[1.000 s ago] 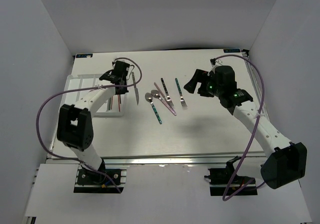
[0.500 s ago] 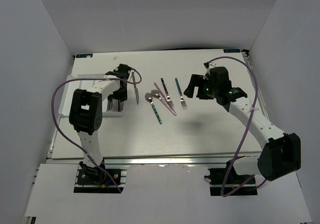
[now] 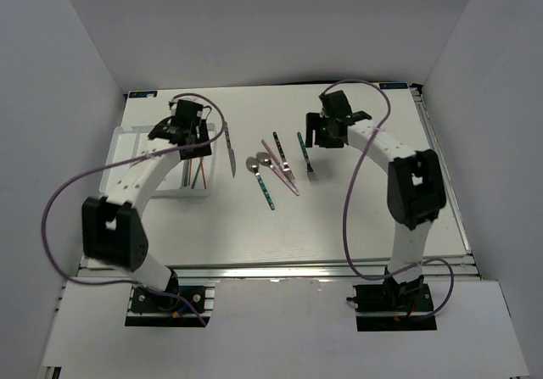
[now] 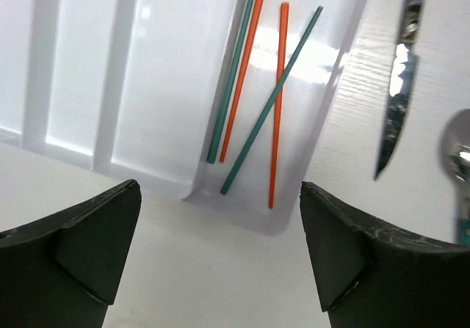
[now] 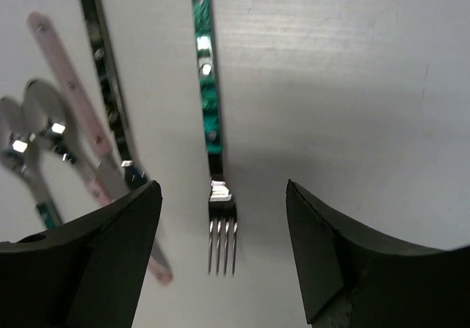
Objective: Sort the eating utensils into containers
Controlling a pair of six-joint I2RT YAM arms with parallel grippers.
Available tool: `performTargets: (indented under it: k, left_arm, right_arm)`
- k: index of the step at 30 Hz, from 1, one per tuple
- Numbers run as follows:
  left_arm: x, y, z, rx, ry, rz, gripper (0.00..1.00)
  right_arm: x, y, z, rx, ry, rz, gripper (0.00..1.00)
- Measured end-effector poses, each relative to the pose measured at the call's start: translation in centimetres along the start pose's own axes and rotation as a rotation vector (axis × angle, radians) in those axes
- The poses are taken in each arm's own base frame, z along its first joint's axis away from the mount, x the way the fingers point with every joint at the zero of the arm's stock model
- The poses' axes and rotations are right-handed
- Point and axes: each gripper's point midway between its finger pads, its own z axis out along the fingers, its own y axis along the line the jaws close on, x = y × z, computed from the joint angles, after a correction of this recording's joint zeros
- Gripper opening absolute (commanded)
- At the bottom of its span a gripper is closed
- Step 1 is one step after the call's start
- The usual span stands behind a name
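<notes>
I will turn my left gripper across to the right in the top view, to the end of the teal fork's handle, because that end is there and clear of fingers.
My left gripper (image 4: 220,258) is open over the near right corner of the white tray (image 4: 88,64), the container; in the top view the gripper (image 3: 188,135) hangs over the tray (image 3: 136,154). Green and orange chopsticks (image 4: 253,93) lie loose in the tray's right compartment. My right gripper (image 5: 222,221) is open above the teal-handled fork (image 5: 209,115), tines between the fingers but untouched. From above, that gripper (image 3: 316,135) sits over the fork (image 3: 305,157).
On the table lie a knife (image 3: 230,154), two spoons (image 3: 259,164), a pink-handled utensil (image 3: 284,175) and a dark-handled one (image 3: 281,152). The knife blade (image 4: 396,86) lies just right of the tray. White walls surround the table.
My left gripper has opened over the tray's right compartment, where the chopsticks now lie free. My right arm swung left and back, bringing its gripper over the teal fork.
</notes>
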Motion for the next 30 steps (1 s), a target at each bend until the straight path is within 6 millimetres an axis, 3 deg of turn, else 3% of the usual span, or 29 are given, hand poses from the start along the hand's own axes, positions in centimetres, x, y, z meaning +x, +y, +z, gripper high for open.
performTargets:
  k: [3, 6, 10, 15, 17, 18, 20, 21, 23, 26, 30]
  left_arm:
    - [-0.8, 1.5, -3.9, 0.048, -0.114, -0.066, 0.98]
    - [-0.1, 2.5, -6.4, 0.100, -0.181, -0.101, 0.98]
    - [2.1, 2.8, -7.1, 0.151, -0.194, -0.115, 0.98]
    - [4.6, 2.0, -7.2, 0.220, -0.159, -0.123, 0.98]
    - [4.7, 1.4, -7.7, 0.263, -0.158, -0.135, 0.98]
    - [4.6, 1.1, -8.0, 0.289, -0.161, -0.140, 0.98]
    - [4.3, 0.0, -8.6, 0.359, -0.167, -0.156, 0.98]
    - [4.1, -0.7, -8.9, 0.395, -0.170, -0.164, 0.98]
    - [3.6, -2.3, -9.6, 0.490, -0.176, -0.189, 0.98]
    - [2.7, -5.4, -11.1, 0.675, -0.186, -0.248, 0.98]
    - [1.5, -9.3, -13.8, 0.897, -0.210, -0.343, 0.98]
  right_arm:
    - [-1.0, -0.4, 3.6, 0.049, 0.028, -0.038, 0.72]
    - [-0.1, -0.5, 5.8, 0.085, 0.073, -0.081, 0.72]
    - [2.0, 0.2, 7.2, 0.105, 0.133, -0.136, 0.66]
    - [3.6, 0.6, 8.3, 0.129, 0.169, -0.168, 0.41]
    - [3.6, 0.5, 8.3, 0.138, 0.169, -0.167, 0.31]
    - [3.6, 0.4, 8.3, 0.139, 0.168, -0.167, 0.15]
    - [3.5, 0.2, 8.4, 0.139, 0.167, -0.165, 0.00]
    - [3.6, 0.2, 8.4, 0.137, 0.167, -0.163, 0.00]
    - [3.6, 0.4, 8.1, 0.123, 0.158, -0.160, 0.00]
    - [5.4, 0.5, 6.4, 0.082, 0.164, -0.143, 0.00]
    - [8.5, 2.0, 0.5, -0.020, 0.166, -0.101, 0.00]
